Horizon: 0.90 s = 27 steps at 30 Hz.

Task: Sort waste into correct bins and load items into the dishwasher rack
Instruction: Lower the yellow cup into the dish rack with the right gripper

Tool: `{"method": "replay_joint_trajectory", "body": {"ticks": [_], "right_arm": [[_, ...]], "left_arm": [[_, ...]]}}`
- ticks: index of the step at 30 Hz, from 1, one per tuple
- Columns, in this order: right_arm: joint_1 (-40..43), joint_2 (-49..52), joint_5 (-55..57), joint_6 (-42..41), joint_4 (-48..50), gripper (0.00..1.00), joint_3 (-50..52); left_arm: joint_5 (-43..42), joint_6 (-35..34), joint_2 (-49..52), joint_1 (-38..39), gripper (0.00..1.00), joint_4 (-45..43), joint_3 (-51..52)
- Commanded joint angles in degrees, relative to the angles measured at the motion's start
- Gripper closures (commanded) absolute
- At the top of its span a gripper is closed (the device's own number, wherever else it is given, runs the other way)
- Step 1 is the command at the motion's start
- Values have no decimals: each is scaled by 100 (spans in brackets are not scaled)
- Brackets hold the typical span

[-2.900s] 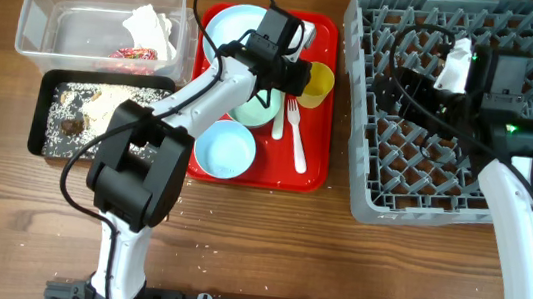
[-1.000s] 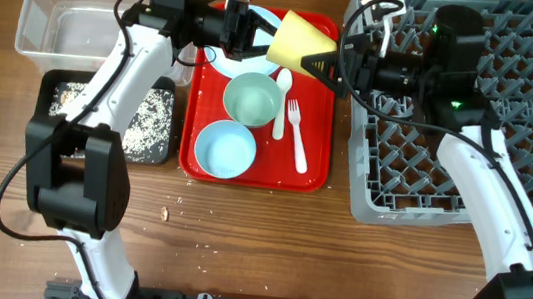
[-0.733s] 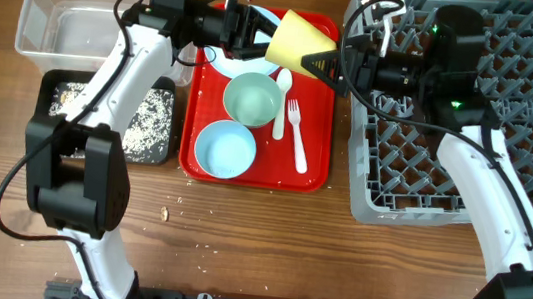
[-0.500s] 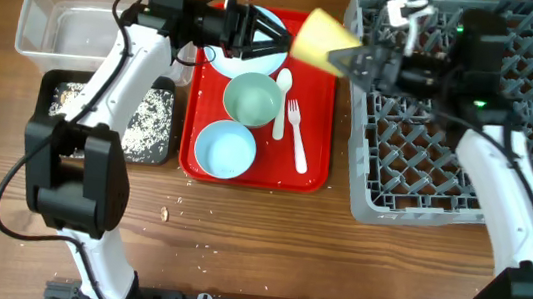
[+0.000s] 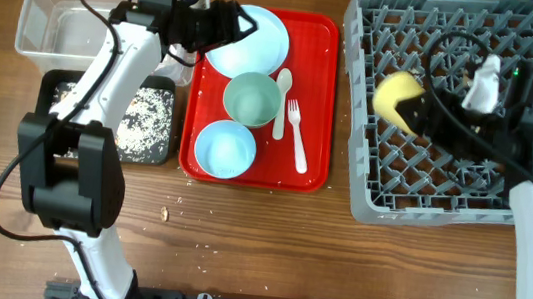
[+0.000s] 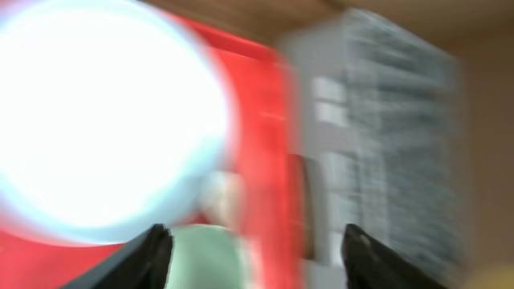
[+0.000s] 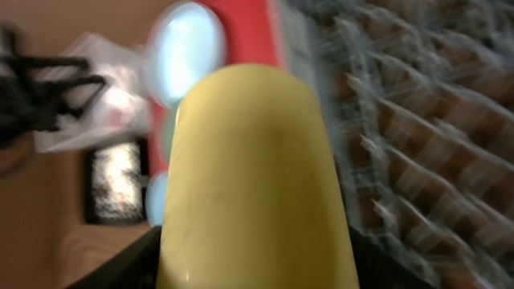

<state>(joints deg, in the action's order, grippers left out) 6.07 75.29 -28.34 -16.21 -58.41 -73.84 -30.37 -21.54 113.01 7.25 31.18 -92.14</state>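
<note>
The right gripper draws back next, lowers the cup [image 5: 394,96] and releases it in the rack's empty near corner beside the red tray, below and back of the gripper.
My right gripper [image 5: 414,111] is shut on the small yellow cup [image 5: 394,96] and holds it on its side over the left part of the grey dishwasher rack [image 5: 463,192]. The cup [image 7: 257,185] fills the right wrist view between my dark fingers [image 7: 132,265]. My left gripper [image 5: 233,23] hangs open and empty at the left rim of the pale-blue plate [image 5: 265,34]. The left wrist view is blurred, showing the plate [image 6: 104,120] and the mint bowl [image 6: 213,257] below the gripper [image 6: 257,257]. The mint bowl [image 5: 252,98], blue bowl [image 5: 224,150], white spoon [image 5: 282,96] and fork [image 5: 296,138] lie on the red tray [image 5: 324,45].
The clear tub [image 5: 60,15] stands at the back left, partly hidden by my left arm. In front of it the black tray [image 5: 145,116] holds rice-like crumbs and scraps. Crumbs dot the wood [image 5: 187,231] before the red tray.
The left gripper opened, let go of the yellow cup and drew back left. The right gripper carried the cup rightward from above the red tray to over the rack.
</note>
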Motion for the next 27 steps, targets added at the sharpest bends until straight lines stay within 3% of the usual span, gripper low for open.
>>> {"method": "replay_joint_trajectory", "body": {"ticks": [1, 4, 8, 20, 24, 27], "right_arm": [[-11, -44, 1399, -55, -756, 46, -245], [-68, 46, 1617, -57, -1300, 46, -245], [-319, 293, 1832, -50, -1637, 46, -245], [-841, 1357, 2253, -229, -2120, 44, -245], [-841, 1464, 2253, -219, -2026, 40, -243], [-841, 1541, 2256, -173, -2026, 28, -243]], "left_arm": [[2916, 186, -72, -26, 23, 380, -55], [3659, 186, -72, -26, 12, 693, -55], [4017, 186, -72, -31, 0, 986, -55], [4028, 188, -118, 13, 0, 1003, -57], [4026, 210, -358, 68, 0, 1078, -57], [3969, 210, -717, 118, 0, 1185, -57]]}}
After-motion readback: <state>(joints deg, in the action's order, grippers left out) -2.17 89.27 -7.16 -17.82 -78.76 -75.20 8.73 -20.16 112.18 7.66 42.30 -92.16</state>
